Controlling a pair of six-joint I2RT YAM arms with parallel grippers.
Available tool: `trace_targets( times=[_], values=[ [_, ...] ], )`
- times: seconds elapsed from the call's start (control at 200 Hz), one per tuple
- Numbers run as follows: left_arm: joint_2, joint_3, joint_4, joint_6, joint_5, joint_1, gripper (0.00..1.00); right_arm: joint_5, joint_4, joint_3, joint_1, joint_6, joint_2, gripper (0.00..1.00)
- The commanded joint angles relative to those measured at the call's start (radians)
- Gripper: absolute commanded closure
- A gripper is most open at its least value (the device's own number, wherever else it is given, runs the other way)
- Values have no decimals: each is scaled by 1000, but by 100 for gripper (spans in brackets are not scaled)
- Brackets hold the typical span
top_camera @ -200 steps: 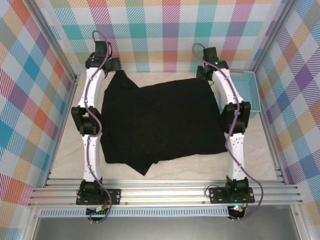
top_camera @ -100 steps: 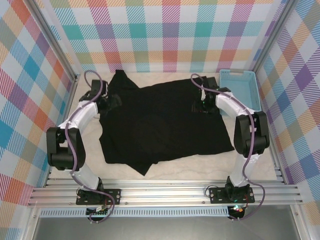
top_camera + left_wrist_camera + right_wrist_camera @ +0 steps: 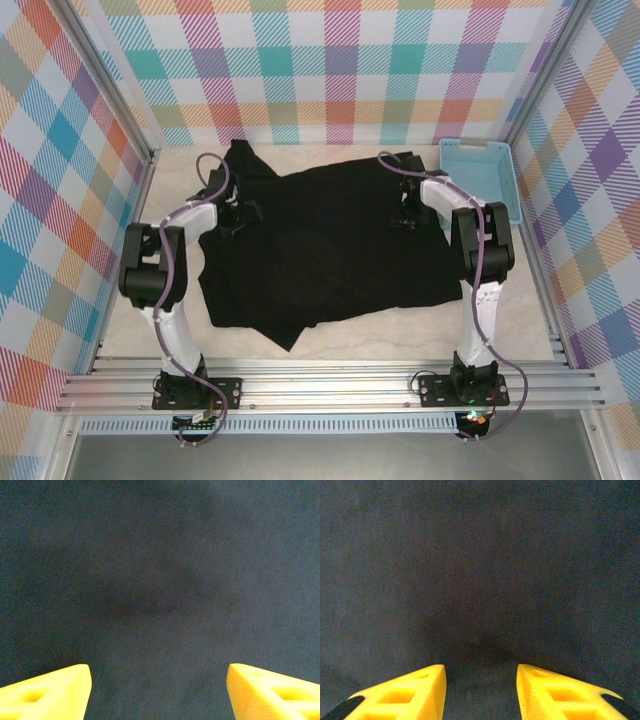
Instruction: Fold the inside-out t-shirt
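Observation:
Next, my left gripper swings back over the shirt and lowers onto the sleeve at the shirt's front edge (image 3: 284,335), since it juts onto bare tabletop.
The black inside-out t-shirt (image 3: 320,240) lies spread flat across the table, with a sleeve poking out at the back left and a folded flap at its front edge. My left gripper (image 3: 240,212) hovers over the shirt's left part, open, its yellow fingers (image 3: 47,692) wide apart above bare black cloth (image 3: 160,580). Over the shirt's back right part, my right gripper (image 3: 405,208) is open too, its yellow fingers (image 3: 400,695) a narrower gap apart just above the cloth (image 3: 480,570). The yellow-orange patch is hidden.
A light-blue plastic basket (image 3: 480,180) stands at the back right, close to the right arm. Checked walls and metal rails fence the table on all sides. Bare tabletop (image 3: 400,335) shows in front of the shirt.
Both arms have pulled back from full stretch and folded at the elbows. Both grippers have moved inward from the shirt's back corners and now sit low over the cloth.

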Motion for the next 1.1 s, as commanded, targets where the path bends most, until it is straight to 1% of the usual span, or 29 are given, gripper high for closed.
trace_targets(
  times=[0.0, 0.11, 0.155, 0.2, 0.245, 0.285, 0.37, 0.44, 0.5, 0.58, 0.635, 0.7, 0.795, 0.9, 0.96, 1.095],
  values=[
    [135, 201, -34, 28, -15, -5, 28, 50, -77, 142, -18, 17, 87, 59],
    [256, 426, -142, 57, 5, -10, 28, 41, -142, 295, -27, 18, 127, 59],
    [255, 473, -169, 70, 4, -15, 27, 29, -147, 310, -27, 12, 107, 59],
    [216, 472, -174, 82, -11, -25, 26, 1, -126, 280, -24, 9, 63, 59],
    [151, 433, -163, 88, -30, -38, 26, -34, -89, 218, -25, 9, 2, 58],
    [79, 360, -143, 81, -37, -52, 25, -75, -52, 136, -24, 14, -64, 57],
    [-102, 157, -63, 36, -30, -94, 25, -174, 59, -75, -20, 40, -225, 56],
    [-248, -22, -23, 22, -10, -160, 26, -236, 113, -224, -13, 58, -343, 55],
    [-348, -130, -61, 43, -12, -245, 26, -257, 125, -320, -9, 64, -425, 55],
    [-470, -261, -160, 55, -75, -392, 28, -258, 113, -411, -10, 61, -517, 55],
    [-548, -358, -211, 11, -108, -491, 30, -248, 111, -462, -10, 59, -572, 54],
    [-620, -457, -256, -62, -115, -600, 33, -240, 108, -501, -10, 58, -622, 54],
    [-663, -527, -342, -142, -139, -748, 34, -234, 92, -520, -10, 50, -652, 53],
    [-621, -528, -420, -171, -125, -846, 33, -236, 78, -518, -9, 40, -655, 53],
    [-590, -523, -440, -170, -122, -875, 32, -237, 82, -525, -11, 41, -660, 53],
    [-545, -523, -432, -146, -100, -881, 32, -229, 81, -543, -11, 39, -669, 53]
  ],
)
